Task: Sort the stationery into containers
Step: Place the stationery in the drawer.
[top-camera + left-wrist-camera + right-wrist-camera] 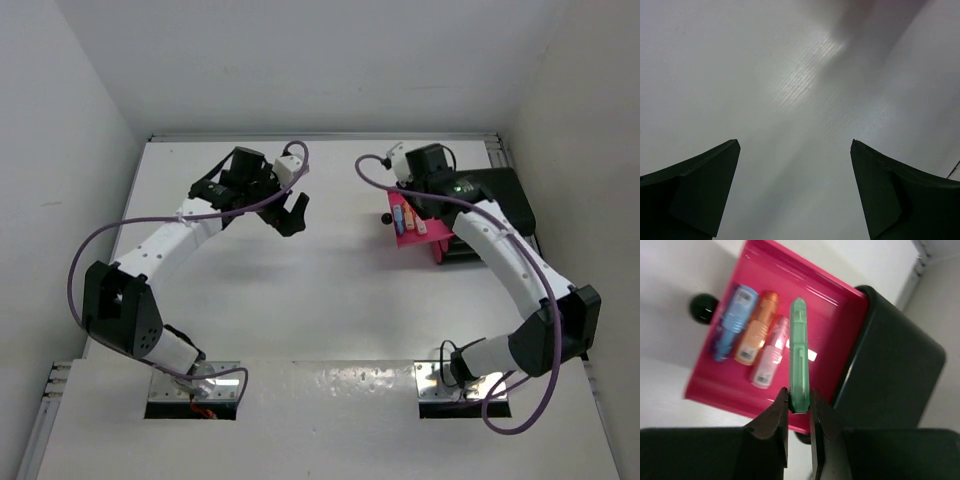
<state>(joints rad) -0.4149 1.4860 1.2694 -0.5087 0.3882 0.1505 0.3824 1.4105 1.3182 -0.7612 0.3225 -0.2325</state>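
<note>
My right gripper is above the drawer's bare bottom, between the pink piece [770,360] and the black box, so it should next go down there and release the mint-green piece.
My right gripper [800,402] is shut on the lower end of a mint green piece [799,350], which hangs over the open magenta drawer [835,310]. A blue piece [732,322], an orange piece [756,327] and a pink piece [770,360] lie side by side in that drawer. Its round black knob [703,308] faces the table's middle. The drawer [408,240] sticks out of the black box [495,195] at the back right. My left gripper [293,215] is open, its fingers [705,185] wide apart over bare white table, holding nothing.
The black box [890,355] stands right behind the drawer, close to the right wall. Purple cables [95,250] loop off both arms. The white table [330,290] runs between the two arms, with walls at the left, back and right.
</note>
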